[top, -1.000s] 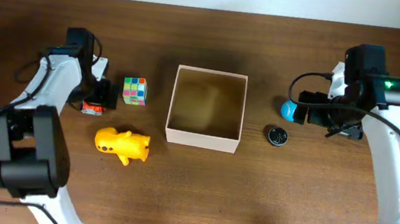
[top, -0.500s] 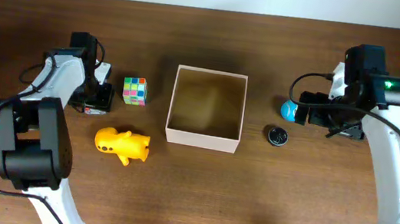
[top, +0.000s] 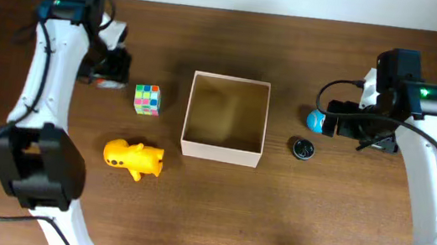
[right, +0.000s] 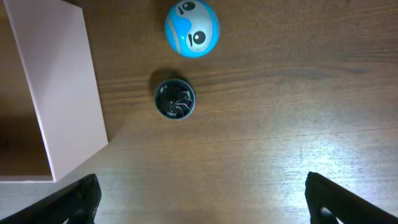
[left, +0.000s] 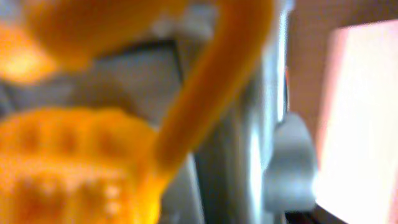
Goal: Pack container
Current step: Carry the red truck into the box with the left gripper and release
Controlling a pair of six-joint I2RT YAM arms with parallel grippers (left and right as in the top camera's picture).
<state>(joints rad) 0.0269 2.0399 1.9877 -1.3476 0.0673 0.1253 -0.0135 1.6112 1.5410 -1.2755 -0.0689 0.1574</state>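
Note:
My left gripper needs to go past the multicoloured cube and over the side of the container nearest it. Then it should lower the toy into the container (top: 227,113).
The container (top: 190,147) is a square open-top box with white walls and a tan inside, at the table's middle; nothing shows inside it. My left gripper (top: 112,70) is at the far left and shut on a small orange-red toy (top: 105,83), held above the table. That toy (left: 74,155) fills the left wrist view as an orange blur. My right gripper (top: 346,128) is open and empty, just right of a blue ball (top: 314,120). In the right wrist view the right gripper (right: 200,200) has its fingers spread wide, short of the ball (right: 191,28) and the container's wall (right: 62,93).
A multicoloured cube (top: 147,99) lies left of the container, and a yellow toy animal (top: 133,158) lies nearer the front left. A small black round object (top: 304,148) (right: 175,98) sits between the container and the ball. Cables hang from both arms.
My left gripper has risen and swung toward the table's far edge, carrying the small orange-red toy off its spot beside the cube. The right arm has not moved.

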